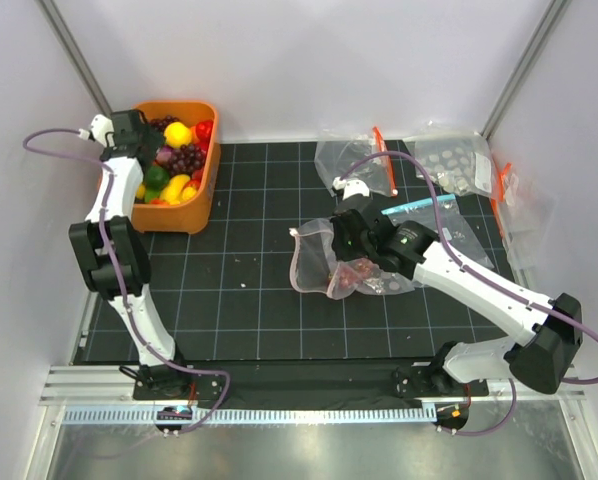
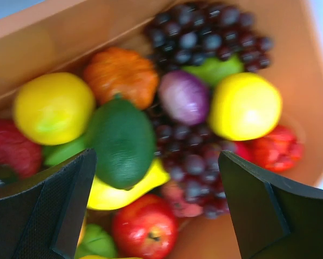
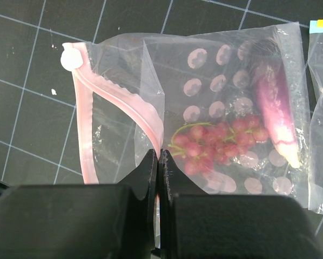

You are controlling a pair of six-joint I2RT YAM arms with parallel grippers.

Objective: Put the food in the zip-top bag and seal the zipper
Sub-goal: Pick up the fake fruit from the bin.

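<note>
Next, my left gripper lowers into the orange tub (image 1: 205, 195), its open fingers going around the green avocado's round middle (image 1: 156, 179), as the avocado lies uncovered atop the others.
The food (image 1: 174, 160) fills the orange tub (image 1: 205, 195). In the left wrist view I see yellow lemons (image 2: 245, 105), a green avocado (image 2: 123, 140), purple grapes (image 2: 204, 35) and a red apple (image 2: 145, 226). My left gripper (image 2: 157, 159) hangs open and empty just above them, over the tub (image 1: 147, 150). The zip-top bag (image 1: 319, 265) lies mid-table with its mouth open. It holds red grapes (image 3: 215, 143) and a purple-white piece (image 3: 275, 102). White dots show on its far part. My right gripper (image 3: 159, 156) is shut on the pink zipper (image 3: 145, 116), which ends in a white slider (image 3: 71, 58).
More clear bags lie at the back right: one with an orange strip (image 1: 357, 160), a dotted one (image 1: 454, 160), one at the right wall (image 1: 514, 200). A blue-strip bag (image 1: 419, 208) lies beside my right arm. The table is a black grid mat (image 1: 239, 290).
</note>
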